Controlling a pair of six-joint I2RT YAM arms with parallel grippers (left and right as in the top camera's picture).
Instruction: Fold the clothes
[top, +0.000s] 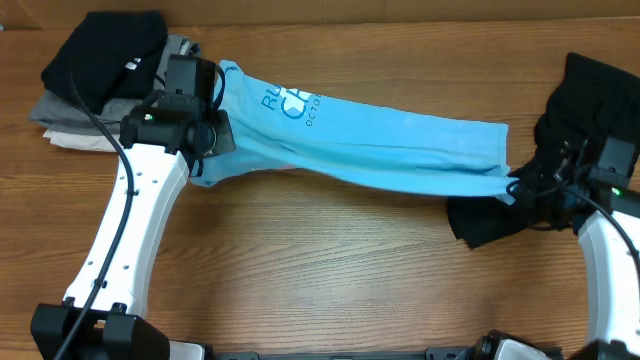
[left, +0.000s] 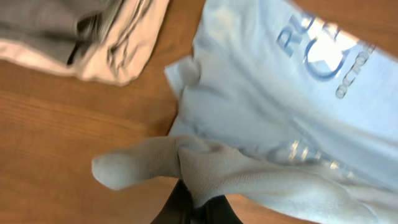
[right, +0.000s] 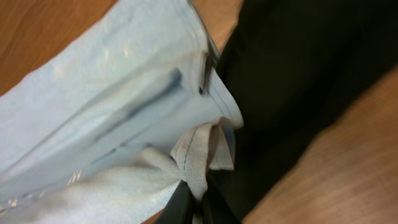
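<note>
The pinched edge away from my base comes down toward the lettering next in my left gripper, which then releases it over the T-shirt (top: 380, 140).
The light blue T-shirt (top: 380, 140) is stretched in a long band across the table, lettering near its left end. My left gripper (top: 208, 150) is shut on the shirt's left edge; in the left wrist view a bunched fold of the blue T-shirt (left: 205, 165) is pinched between the dark jaws of the left gripper (left: 198, 208). My right gripper (top: 512, 185) is shut on the right end, where the hem of the T-shirt (right: 196, 158) sits in the right gripper (right: 198, 202). The loose black garment (top: 585, 100) lies at the right, partly under the right arm.
A neat pile of black, grey and beige garments (top: 95, 85) sits at the back left, just beside the left gripper. A black cloth part (top: 485, 220) spreads on the wood below the shirt's right end. Bare wooden tabletop (top: 330, 270) lies in front.
</note>
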